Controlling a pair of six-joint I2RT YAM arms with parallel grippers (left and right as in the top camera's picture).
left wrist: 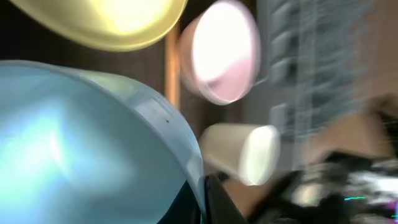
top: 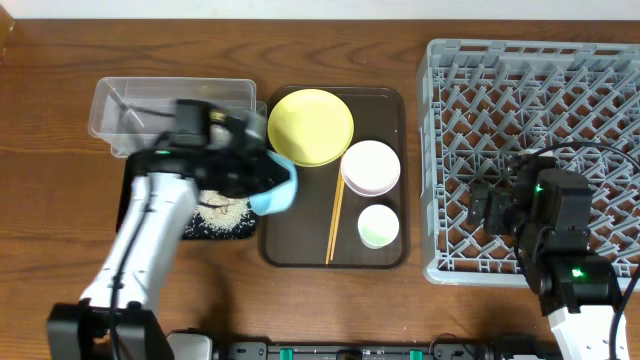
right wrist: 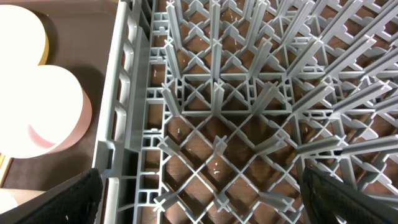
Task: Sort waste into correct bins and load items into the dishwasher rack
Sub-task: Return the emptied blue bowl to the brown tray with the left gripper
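The robot's left gripper next needs to swing the bowl level and lower it onto the serving tray beside the chopsticks, since the rice is already on the black tray.
My left gripper [top: 268, 180] is shut on the rim of the light blue bowl [top: 275, 192] and holds it tilted above the edge between the black tray [top: 135, 205] and the brown serving tray. In the left wrist view the bowl [left wrist: 81, 143] fills the left side, with its rim pinched in the jaws [left wrist: 202, 199]. White rice grains [top: 222, 212] lie on the black tray. The yellow plate [top: 310, 125], white bowl [top: 371, 167], small white cup [top: 379, 226] and chopsticks [top: 336, 215] sit on the serving tray. My right gripper [top: 490, 210] hangs open and empty over the grey rack [top: 530, 80]. The wrapper and the scrap are not visible.
The clear tub [top: 170, 105] stands behind the black tray at the far left. The brown serving tray [top: 385, 255] lies between the bins and the rack. In the right wrist view the rack's pegs [right wrist: 249, 93] fill the frame between the open fingers [right wrist: 205, 199], with the white bowl [right wrist: 37, 118] at the left.
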